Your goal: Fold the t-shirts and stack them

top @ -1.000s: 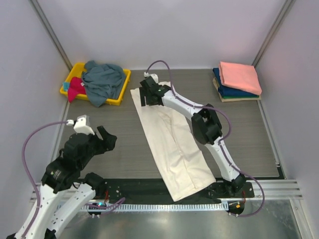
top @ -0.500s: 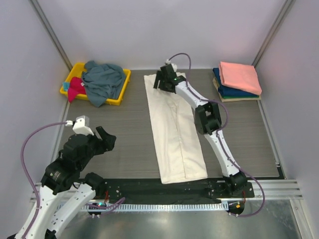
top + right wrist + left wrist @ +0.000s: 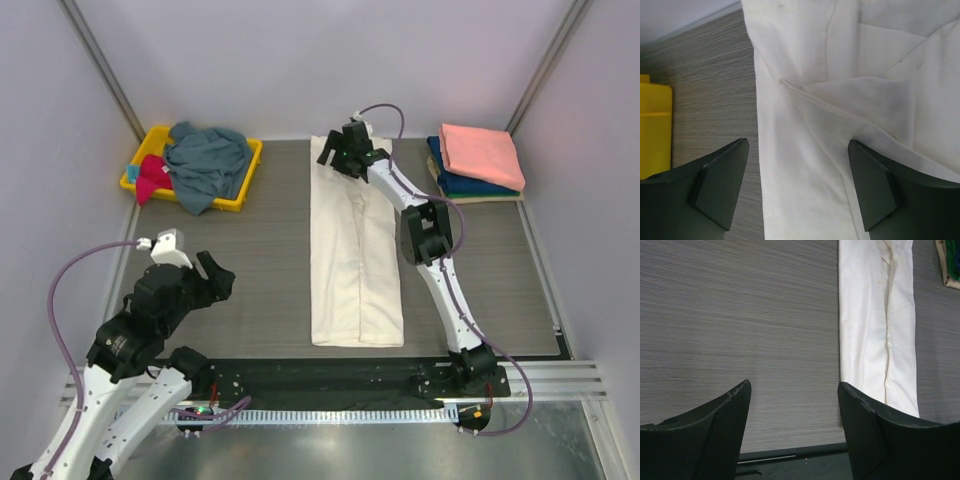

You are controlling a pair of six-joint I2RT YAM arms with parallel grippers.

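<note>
My right gripper needs to move back along the cream t-shirt next and come down onto its near corner on the stack's side (image 3: 399,340), because the t-shirt lies at full length.
The cream-white t-shirt (image 3: 352,250) lies flat as a long narrow folded strip down the middle of the table. My right gripper (image 3: 342,158) hovers over its far end with the jaws wide open; in the right wrist view (image 3: 797,152) the cream cloth (image 3: 840,100) lies flat and creased below the right finger, with bare table below the left one. My left gripper (image 3: 213,280) is open and empty over bare table at the near left (image 3: 794,390), with the cream strip (image 3: 875,315) to its right. A salmon-pink tee (image 3: 482,152) tops a navy one (image 3: 470,185) in a folded stack at the far right.
A yellow bin (image 3: 245,190) at the far left holds a crumpled grey-blue tee (image 3: 208,160) and a magenta one (image 3: 150,178). Its corner shows in the right wrist view (image 3: 652,130). Walls enclose the table on three sides. A black rail (image 3: 330,380) runs along the near edge.
My right gripper swung the far end of the cream shirt to the right, so the strip turned from diagonal to straight. The left arm barely moved.
</note>
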